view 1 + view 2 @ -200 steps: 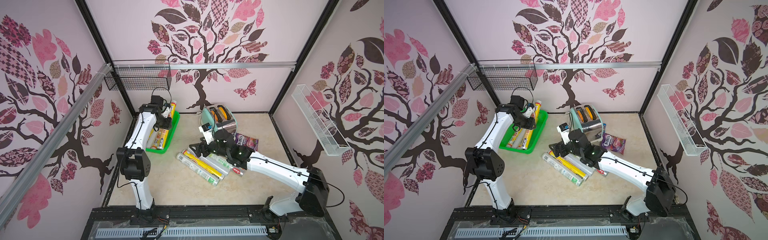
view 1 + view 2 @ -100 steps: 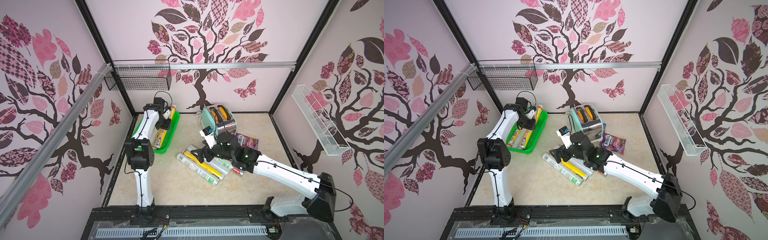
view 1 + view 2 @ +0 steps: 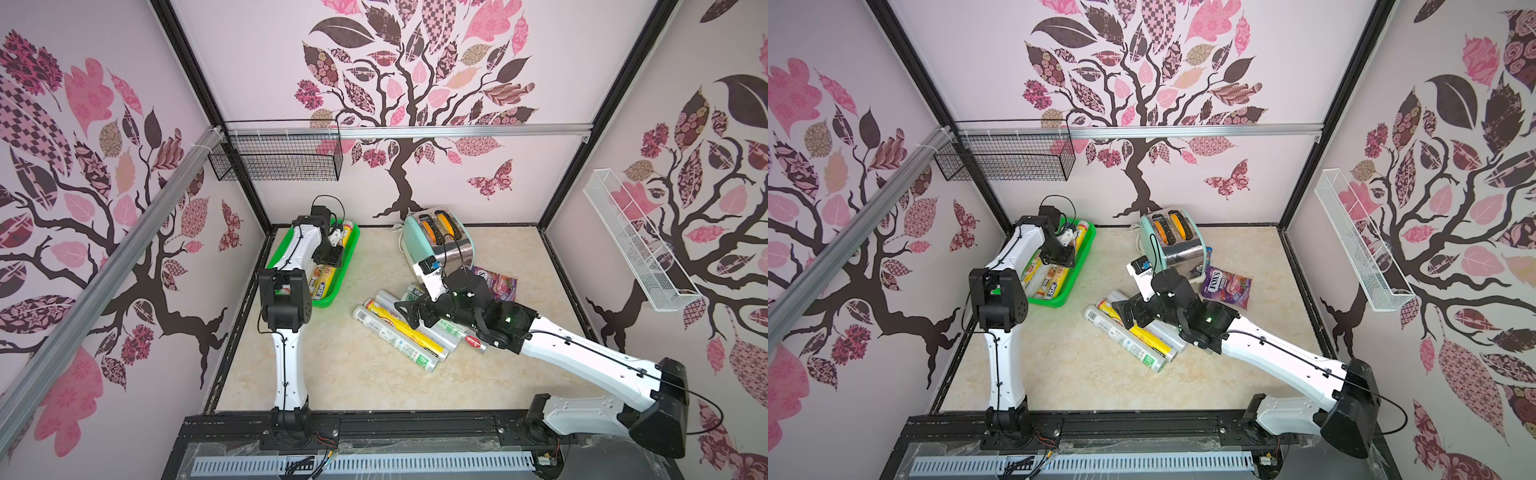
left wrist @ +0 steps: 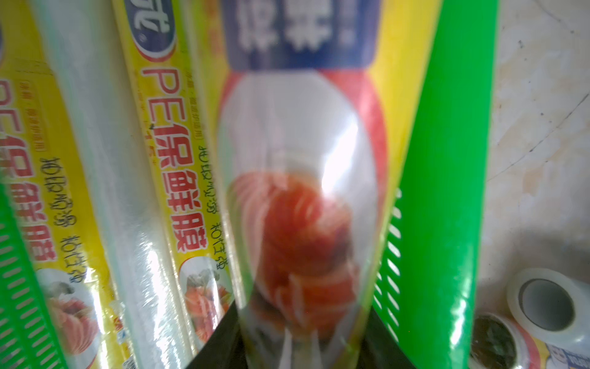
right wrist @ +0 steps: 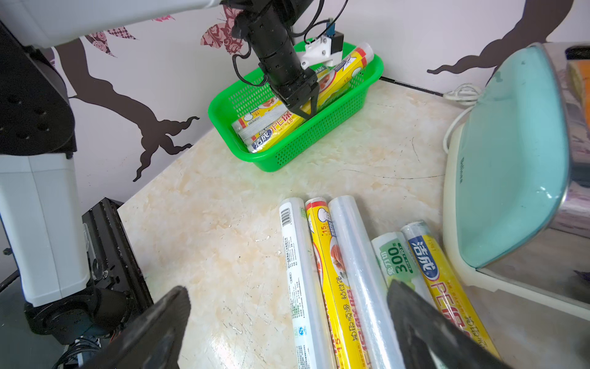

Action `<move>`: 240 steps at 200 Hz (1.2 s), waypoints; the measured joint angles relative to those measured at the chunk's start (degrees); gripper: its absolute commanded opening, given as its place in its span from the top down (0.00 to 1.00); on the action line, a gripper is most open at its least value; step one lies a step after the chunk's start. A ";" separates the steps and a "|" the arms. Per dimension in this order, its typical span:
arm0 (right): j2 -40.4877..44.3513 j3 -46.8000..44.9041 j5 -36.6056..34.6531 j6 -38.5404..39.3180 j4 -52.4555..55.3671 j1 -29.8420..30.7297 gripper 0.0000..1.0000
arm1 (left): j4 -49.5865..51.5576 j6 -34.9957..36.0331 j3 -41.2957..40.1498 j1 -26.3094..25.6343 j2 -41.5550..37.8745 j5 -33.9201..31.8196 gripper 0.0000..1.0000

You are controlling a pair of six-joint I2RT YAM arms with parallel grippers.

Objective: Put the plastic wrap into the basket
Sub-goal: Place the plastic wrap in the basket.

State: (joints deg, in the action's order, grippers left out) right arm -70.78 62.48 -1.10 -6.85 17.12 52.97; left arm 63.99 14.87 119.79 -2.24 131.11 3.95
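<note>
The yellow roll is in my left gripper, still raised above its neighbors. Next I need to lower it to the free strip along the basket's toaster-side (image 3: 336,275) (image 4: 387,280) below and let it go.
The green basket (image 3: 332,300) (image 3: 1054,302) (image 5: 306,140) stands at the back left with several plastic wrap rolls (image 3: 323,279) (image 3: 1045,283) in it. My left gripper (image 3: 330,258) (image 3: 1059,257) (image 5: 305,110) (image 4: 301,335) is down inside it, shut on a yellow roll (image 4: 300,159) (image 5: 338,76) that lies along the basket's right side, its far end over the rim. Several more rolls (image 3: 411,332) (image 3: 1133,332) (image 5: 360,262) lie side by side on the table. My right gripper (image 3: 409,313) (image 3: 1129,316) (image 5: 287,306) hovers open well above them, holding nothing.
A mint toaster (image 3: 440,241) (image 5: 510,159) stands right behind the loose rolls, with a purple candy bag (image 3: 496,284) beside it. A black wire basket (image 3: 278,160) hangs on the back wall and a white wire rack (image 3: 631,241) on the right wall.
The right jaws have spread wider and the gripper has drawn back a little over the loose rolls. The left arm's elbow has swung forward while its gripper has lowered the held roll into the basket.
</note>
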 measured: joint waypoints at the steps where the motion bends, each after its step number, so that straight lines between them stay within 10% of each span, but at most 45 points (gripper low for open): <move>1: 0.00 0.00 -0.02 -0.02 0.04 0.00 0.01 | -0.04 -0.02 -0.04 0.00 0.00 -0.02 0.60; 157: -3.02 0.00 -1.09 -0.87 0.35 0.00 0.01 | -7.45 -0.94 -7.45 0.02 -0.31 -5.38 0.40; 240: -15.89 4.66 -3.65 -1.51 10.93 0.00 0.01 | -11.76 -2.38 -21.68 1.11 -18.34 -4.55 0.30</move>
State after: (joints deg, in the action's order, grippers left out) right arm -86.67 67.13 -4.75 -8.36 28.05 52.97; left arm 52.23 12.49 98.10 -1.13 112.77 -0.60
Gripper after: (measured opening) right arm 0.993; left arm 0.697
